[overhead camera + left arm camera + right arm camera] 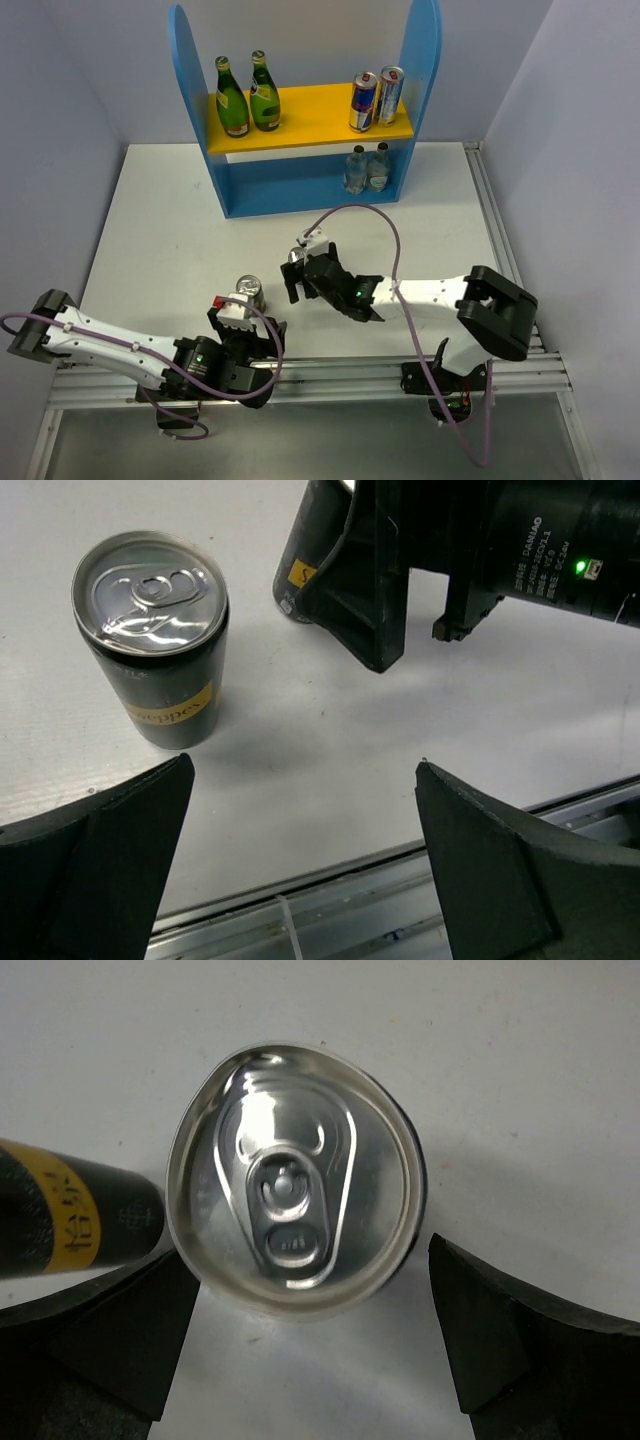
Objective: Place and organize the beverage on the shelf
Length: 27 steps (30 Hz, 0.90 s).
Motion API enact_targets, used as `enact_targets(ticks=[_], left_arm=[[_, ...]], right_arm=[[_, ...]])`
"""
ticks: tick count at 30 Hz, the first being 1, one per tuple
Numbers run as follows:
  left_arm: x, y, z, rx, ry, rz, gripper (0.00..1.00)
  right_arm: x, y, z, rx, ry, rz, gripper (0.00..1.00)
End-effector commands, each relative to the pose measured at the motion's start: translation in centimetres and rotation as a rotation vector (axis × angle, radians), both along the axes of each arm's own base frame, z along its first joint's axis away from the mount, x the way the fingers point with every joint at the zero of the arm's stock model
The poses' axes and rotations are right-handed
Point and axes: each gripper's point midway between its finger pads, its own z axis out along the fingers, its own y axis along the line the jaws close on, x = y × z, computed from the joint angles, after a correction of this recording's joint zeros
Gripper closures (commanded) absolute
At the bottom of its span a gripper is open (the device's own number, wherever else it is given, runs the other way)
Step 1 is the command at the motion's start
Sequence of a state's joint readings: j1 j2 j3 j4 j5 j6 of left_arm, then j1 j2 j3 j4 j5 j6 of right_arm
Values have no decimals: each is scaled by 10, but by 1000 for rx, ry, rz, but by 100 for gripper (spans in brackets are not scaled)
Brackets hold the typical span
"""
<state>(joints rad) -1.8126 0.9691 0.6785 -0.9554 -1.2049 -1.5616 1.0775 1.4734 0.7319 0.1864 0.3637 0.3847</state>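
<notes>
The black can is slightly outward of my right gripper's fingers, so next I should lower it outward, straddle the can's sides and close.
The shelf [195,90] stands at the back of the table. Its yellow board holds two green bottles [248,95] on the left and two slim cans [375,98] on the right; two clear bottles [366,168] stand below. Two black cans stand on the table. My right gripper [312,1250] is open just short of one can [295,1175], which is slightly outward of its fingers, with neither touching it; the same can [295,258] shows from above. My left gripper [305,763] is open, with nothing between its fingers. The other can [150,645], yellow-labelled, stands just beyond its left finger.
Metal rails [330,375] run along the near table edge under the arm bases. A purple cable [385,225] loops above the right arm. White walls close in the table on the left, right and back.
</notes>
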Motion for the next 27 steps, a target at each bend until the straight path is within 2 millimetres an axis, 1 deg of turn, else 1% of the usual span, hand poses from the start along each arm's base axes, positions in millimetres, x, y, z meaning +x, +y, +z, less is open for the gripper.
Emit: enact_targets(ticks=[1, 2, 3, 4, 5, 6, 7, 8, 9, 10, 11, 12, 13, 15, 16, 17, 18, 19, 20, 21, 22, 24, 27], left_arm=[[4, -11, 0, -66, -21, -17, 1], [6, -9, -7, -67, -22, -21, 1], [10, -7, -10, -35, -37, -26, 1], [11, -13, -9, -70, -25, -27, 1], [15, -10, -15, -66, -27, -23, 1], [21, -7, -16, -33, -44, -21, 1], [20, -17, -11, -86, -29, -38, 1], [28, -13, -13, -54, -45, -30, 1], [30, -16, -10, -66, -41, -33, 1], [31, -25, -3, -110, -24, -56, 1], [42, -22, 1, -87, -43, -39, 1], [46, -22, 4, -92, -49, -30, 1], [50, -22, 5, -90, -56, -20, 1], [59, -21, 7, -78, -67, 12, 1], [62, -20, 6, -71, -71, 29, 1], [66, -20, 2, -55, -72, 48, 1], [69, -21, 2, -56, -78, 64, 1], [71, -21, -1, -51, -78, 78, 1], [73, -22, -7, -38, -72, 93, 1], [75, -22, -10, -34, -73, 110, 1], [76, -22, -13, -24, -70, 120, 1], [78, -23, -21, -7, -58, 152, 2], [78, -25, -29, 22, -52, 154, 2]], right_arm=[[23, 17, 18, 45, -71, -71, 0], [25, 18, 15, 40, -72, -82, 0], [29, 20, 16, 42, -79, -100, 0], [33, 19, 12, 30, -89, -120, 0], [36, 19, 11, 30, -96, -133, 0], [38, 21, 9, 35, -101, -140, 0], [41, 20, 7, 32, -110, -156, 0], [43, 20, 8, 32, -118, -165, 1], [45, 20, 5, 32, -123, -176, 2], [47, 19, 5, 29, -135, -189, 6], [48, 18, 4, 28, -141, -196, 8], [51, 17, 4, 34, -151, -207, 12], [51, 17, 3, 36, -153, -209, 22], [54, 18, 3, 37, -163, -221, 33], [54, 18, 1, 31, -166, -221, 44], [56, 19, 3, 33, -170, -227, 49], [56, 20, -1, 20, -165, -224, 60], [57, 20, -2, 13, -167, -225, 67], [58, 22, -2, 13, -167, -225, 77], [58, 22, -5, 6, -163, -225, 86], [59, 23, -5, 5, -162, -227, 99], [59, 23, -4, 3, -161, -230, 100], [60, 21, -3, -1, -166, -234, 100]])
